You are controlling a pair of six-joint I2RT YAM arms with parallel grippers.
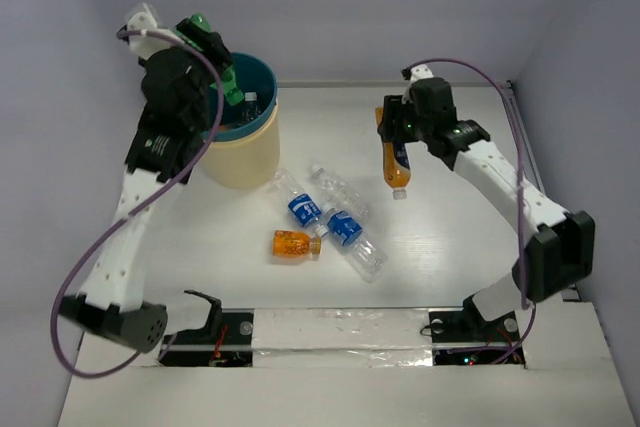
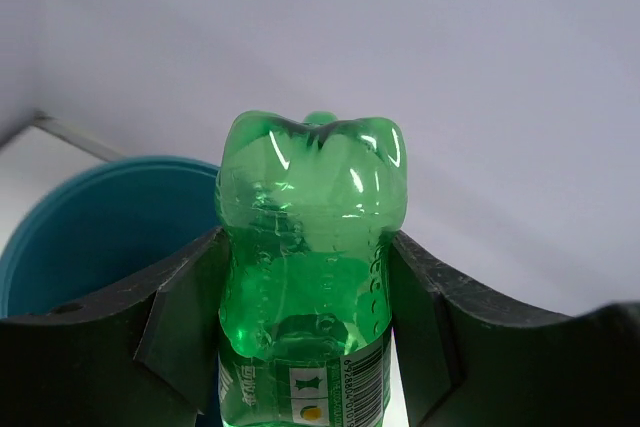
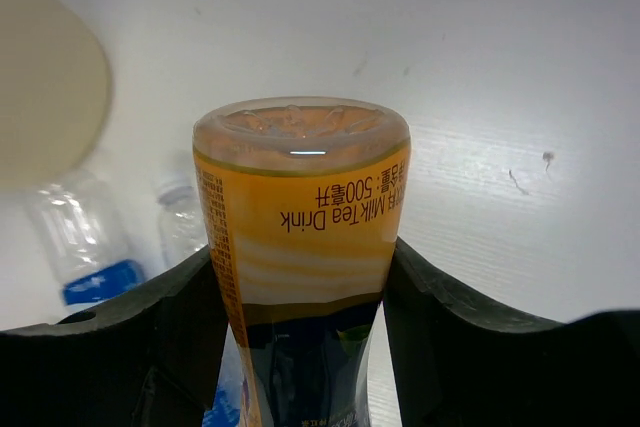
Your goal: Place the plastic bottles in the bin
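Note:
The bin's teal opening (image 1: 253,85) lies to my right gripper's left in the top view. I will lift and swing that gripper over it to release the orange bottle.
My left gripper (image 1: 214,51) is shut on a green bottle (image 1: 232,85) and holds it tilted above the bin's (image 1: 243,155) teal rim. In the left wrist view the green bottle (image 2: 305,207) sits between the fingers (image 2: 190,297), with the bin (image 2: 90,237) below left. My right gripper (image 1: 392,135) is shut on an orange bottle (image 1: 397,165), held above the table right of centre. The right wrist view shows this orange milk tea bottle (image 3: 300,197) clamped between both pads. Two clear blue-labelled bottles (image 1: 302,207) (image 1: 347,227) and a small orange bottle (image 1: 293,243) lie at mid-table.
The bin holds some bottles (image 1: 246,103) inside. The right wrist view shows the clear bottles (image 3: 85,242) below and the bin's cream wall (image 3: 45,77) at left. White walls close in the table at back and sides.

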